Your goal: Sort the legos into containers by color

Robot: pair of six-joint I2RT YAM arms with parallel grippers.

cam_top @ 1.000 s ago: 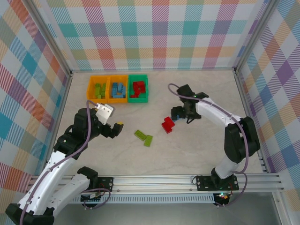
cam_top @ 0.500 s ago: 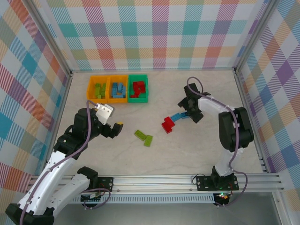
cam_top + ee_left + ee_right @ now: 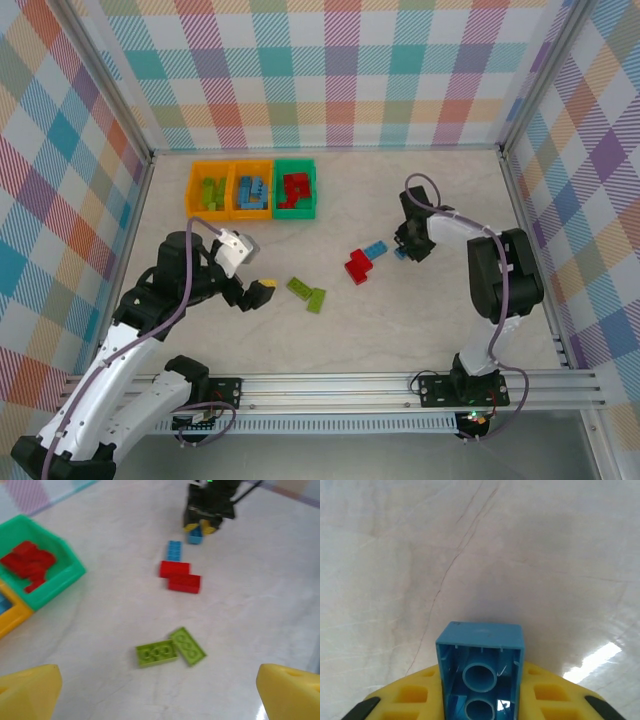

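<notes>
The light blue brick needs to go over the middle orange bin (image 3: 251, 164) next, as that bin already holds blue bricks. I need to raise my right gripper, move it outward past the green bin and release the brick there.
Three joined bins stand at the back left. The left orange bin (image 3: 191, 190) holds lime bricks, the middle orange bin (image 3: 251, 164) blue ones, and the green bin (image 3: 295, 162) (image 3: 60, 580) red ones. Two lime bricks (image 3: 307, 293) (image 3: 170, 650), two red bricks (image 3: 357, 265) (image 3: 180, 576) and a light blue brick (image 3: 376, 249) (image 3: 174, 550) lie loose on the table. My right gripper (image 3: 405, 250) (image 3: 481, 700) is shut on another light blue brick (image 3: 481, 662) (image 3: 195, 536), low over the table right of the loose pile. My left gripper (image 3: 258, 292) (image 3: 160, 700) is open, just left of the lime bricks.
Checked walls enclose the table on three sides, with metal posts at the back corners. A metal rail (image 3: 330, 385) runs along the near edge by the arm bases. Bare marble surface (image 3: 420, 320) stretches in front of the right arm.
My right gripper has swung right, away from the red bricks, with a light blue brick in it. My left gripper has moved right and down toward the lime bricks.
</notes>
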